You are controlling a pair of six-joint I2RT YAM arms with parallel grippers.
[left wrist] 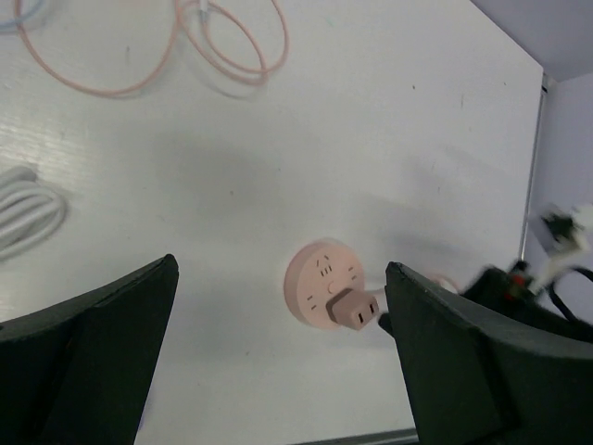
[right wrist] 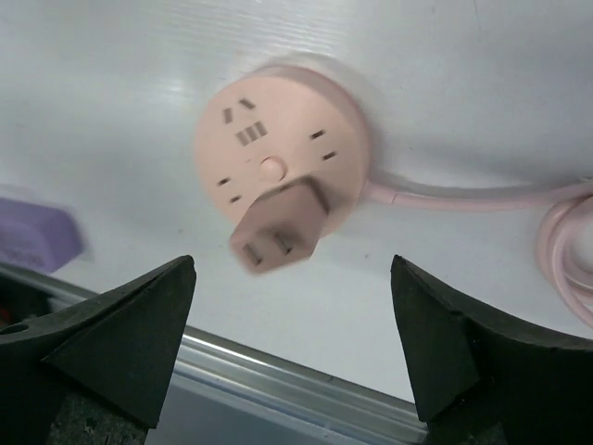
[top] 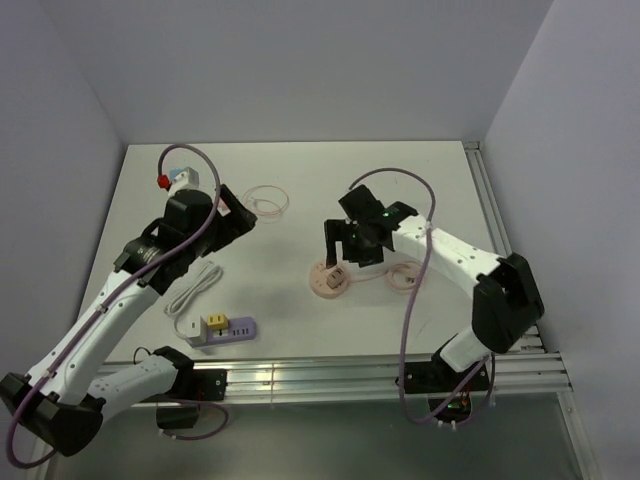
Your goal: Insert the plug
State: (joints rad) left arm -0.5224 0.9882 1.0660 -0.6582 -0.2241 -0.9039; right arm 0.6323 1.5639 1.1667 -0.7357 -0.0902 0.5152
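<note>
My left gripper will next swing outward, left in the top view, to the blue plug (top: 175, 173) that lies there, and lower its open fingers around it.
A round pink socket hub (top: 322, 288) (left wrist: 315, 278) (right wrist: 287, 120) lies on the white table. A pink plug (top: 337, 272) (left wrist: 355, 309) (right wrist: 278, 232) stands up from its face, slightly blurred in the right wrist view. My right gripper (top: 345, 245) (right wrist: 292, 264) hovers just above the plug, open, both fingers well apart from it and holding nothing. My left gripper (top: 236, 211) (left wrist: 281, 269) is off to the left of the hub, open and empty, looking toward it from a distance.
The hub's pink cable (right wrist: 463, 197) runs to a coil (top: 405, 277). A purple power strip (top: 222, 328) with a yellow adapter and a white cable (top: 195, 290) lie front left. A pink cable loop (top: 267, 200) lies behind. An aluminium rail (top: 380, 372) edges the front.
</note>
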